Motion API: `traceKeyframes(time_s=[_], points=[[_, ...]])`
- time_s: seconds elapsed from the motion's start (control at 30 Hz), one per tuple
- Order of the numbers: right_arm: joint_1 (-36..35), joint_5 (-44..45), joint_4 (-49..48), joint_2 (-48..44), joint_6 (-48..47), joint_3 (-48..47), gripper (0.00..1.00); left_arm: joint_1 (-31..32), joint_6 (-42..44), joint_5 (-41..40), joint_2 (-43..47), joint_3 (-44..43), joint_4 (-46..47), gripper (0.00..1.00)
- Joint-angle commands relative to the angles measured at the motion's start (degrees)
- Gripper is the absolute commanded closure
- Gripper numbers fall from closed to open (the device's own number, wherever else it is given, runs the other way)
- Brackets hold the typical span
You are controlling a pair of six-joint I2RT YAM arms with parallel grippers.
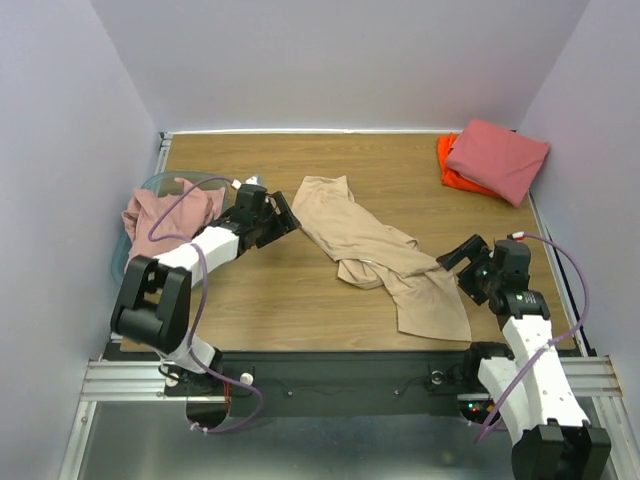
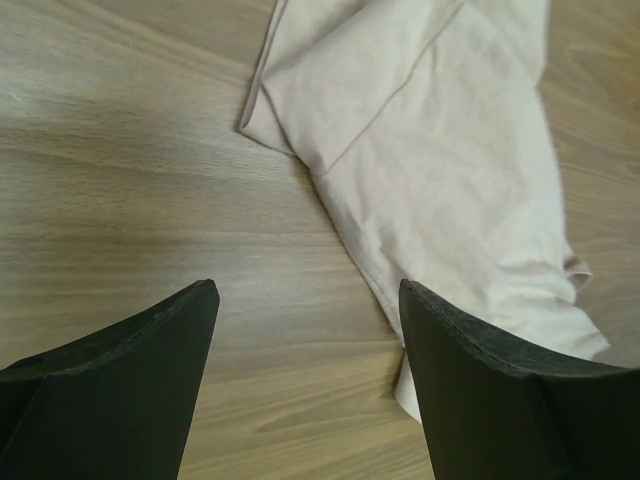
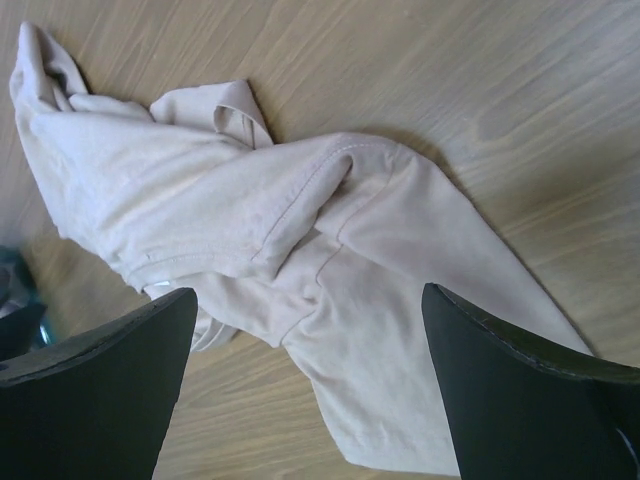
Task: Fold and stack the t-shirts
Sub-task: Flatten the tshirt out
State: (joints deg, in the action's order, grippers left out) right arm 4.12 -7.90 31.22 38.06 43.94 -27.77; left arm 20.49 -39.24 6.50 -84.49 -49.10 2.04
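Observation:
I will next lower my left gripper onto the fold at the edge of the tan t-shirt (image 1: 380, 250) facing the bin, just beyond the open fingers.
A crumpled tan t-shirt (image 1: 380, 250) lies across the middle of the wooden table (image 1: 270, 310). It also shows in the left wrist view (image 2: 440, 160) and the right wrist view (image 3: 300, 260). My left gripper (image 1: 288, 222) is open and empty just left of the shirt's far end. My right gripper (image 1: 458, 262) is open and empty at the shirt's near right end. A folded salmon-red shirt (image 1: 497, 158) rests on a bright orange shirt (image 1: 452, 172) at the far right. A dusty pink shirt (image 1: 165, 218) sits crumpled in the teal bin (image 1: 150, 185) at the left.
The bin stands at the table's left edge beside the left arm. White walls close the table at the back and both sides. The stack sits in the far right corner.

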Motion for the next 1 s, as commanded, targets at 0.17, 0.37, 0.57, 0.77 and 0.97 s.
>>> traceKeyframes(time_s=[0.17, 0.37, 0.57, 0.77, 0.97], points=[[0.3, -8.7, -13.6, 6.6, 1.2, -0.8, 0.0, 1.2, -2.7, -2.1, -14.3, -9.8, 2.4, 0.18], [0.3, -9.9, -15.4, 8.0, 1.3, 0.5, 0.0, 2.2, -3.6, -1.3, -23.1, -14.0, 2.9, 0.26], [0.2, -13.1, -19.2, 9.1, 2.2, 2.9, 0.01, 3.6, -3.8, -1.0, -26.9, -17.3, 2.3, 0.96], [-0.3, -13.2, -21.5, 13.9, 1.8, 3.5, 0.08, 3.9, -6.0, -3.8, -21.0, -10.7, 3.0, 1.0], [-2.1, -15.5, -26.9, 16.9, 3.3, 3.9, 0.11, 4.2, -8.9, -4.2, -11.5, 0.3, 7.4, 1.0]])
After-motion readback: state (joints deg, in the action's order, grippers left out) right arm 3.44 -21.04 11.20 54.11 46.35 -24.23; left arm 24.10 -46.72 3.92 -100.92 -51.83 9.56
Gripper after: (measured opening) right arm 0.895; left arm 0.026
